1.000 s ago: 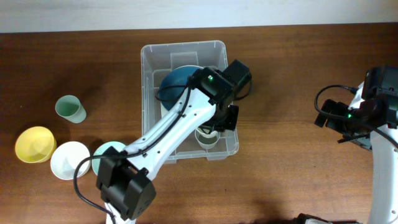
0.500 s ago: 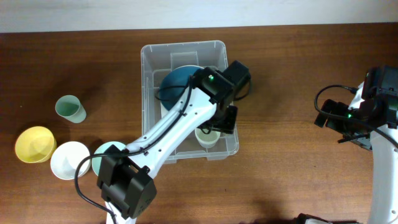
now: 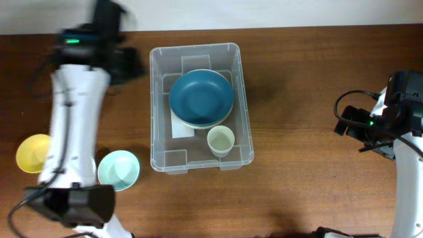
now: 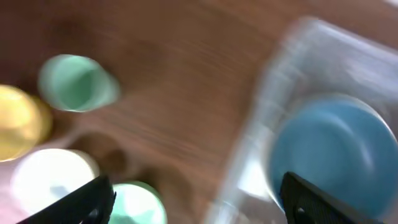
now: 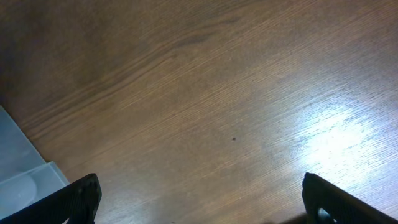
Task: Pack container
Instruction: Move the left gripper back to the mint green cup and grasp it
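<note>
The left gripper moves to the left in the overhead view and down onto the green cup's container-facing side (image 4: 106, 92) next, since the cup stands outside the container (image 4: 261, 124).
The clear container (image 3: 158, 99) stands mid-table and holds a dark blue bowl (image 3: 201, 98) and a pale cup (image 3: 221, 141) that stands free near its front wall. My left gripper (image 3: 122, 65) hangs blurred over the table beyond the container's left rim. In the left wrist view it (image 4: 196, 211) is open and empty, with the container (image 4: 261, 124) and blue bowl (image 4: 336, 155) on the right. My right gripper (image 5: 211, 214) is open over bare wood at the far right, with a corner of the container (image 5: 18, 180) at the lower left.
Left of the container lie a yellow bowl (image 3: 32, 153) and a mint bowl (image 3: 119, 170). The left wrist view also shows a green cup (image 4: 78, 82) and a white bowl (image 4: 53, 180); my left arm (image 3: 69, 125) covers these from overhead. My right arm (image 3: 386, 122) stands at the right edge.
My left gripper opened and let go of the pale cup inside the container. The arm then swung out to the upper left. The right arm has not moved.
</note>
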`<state>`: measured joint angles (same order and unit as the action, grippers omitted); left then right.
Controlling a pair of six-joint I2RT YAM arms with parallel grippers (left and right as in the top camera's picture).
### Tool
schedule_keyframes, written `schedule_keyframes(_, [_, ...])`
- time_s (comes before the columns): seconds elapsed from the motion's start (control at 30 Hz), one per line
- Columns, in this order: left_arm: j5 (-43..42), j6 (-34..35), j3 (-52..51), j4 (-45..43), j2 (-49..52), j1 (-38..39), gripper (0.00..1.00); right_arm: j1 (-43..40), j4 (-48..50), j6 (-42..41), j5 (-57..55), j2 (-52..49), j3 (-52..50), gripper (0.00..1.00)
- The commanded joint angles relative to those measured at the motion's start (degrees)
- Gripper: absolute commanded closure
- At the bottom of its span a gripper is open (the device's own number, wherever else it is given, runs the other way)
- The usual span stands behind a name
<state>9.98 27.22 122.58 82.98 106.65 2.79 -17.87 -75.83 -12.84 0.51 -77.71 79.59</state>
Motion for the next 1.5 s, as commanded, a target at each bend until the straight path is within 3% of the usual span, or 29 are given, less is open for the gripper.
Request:
schedule_keyframes(0.0, [0.96,-0.33,0.00,-0.44,1.92,-8.57,0.13,-0.15,0.04,0.37,0.35,0.74,0.83,0.01])
schedule_keyframes(0.17, [0.79,-1.44,-0.09,-1.11,8.59,-14.12,0.13,-0.15,0.07,0.39,0.35,0.74,0.83,0.01])
schedule_keyframes(0.53, [0.57,-1.64,-0.09,-2.43,26.36,-16.63,0.08,-0.15,0.02,0.39,0.33,0.74,0.83,0.01])
schedule_keyframes(0.7, [0.61,-1.64,-0.09,-2.62,27.80,-17.00,0.11,-0.15,0.15,0.42,0.33,0.74,0.83,0.01])
schedule_keyframes(0.8, [1.14,-1.64,-0.09,-3.02,27.80,-17.00,0.19,-0.15,0.15,0.42,0.33,0.74,0.83,0.01])
schedule_keyframes(1.27, [1.46,-1.64,-0.74,-6.05,31.12,-17.33,0.22,-0.15,0.20,0.42,0.31,0.74,0.83,0.01])
schedule_keyframes(1.33, [1.46,-2.14,-0.74,-6.05,31.98,-17.33,0.29,-0.15,0.17,0.61,0.26,0.74,0.83,0.01])
schedule_keyframes(1.47, [1.46,-3.61,-0.72,-5.99,32.22,-17.33,0.57,-0.15,0.20,0.59,0.11,0.74,0.83,0.01])
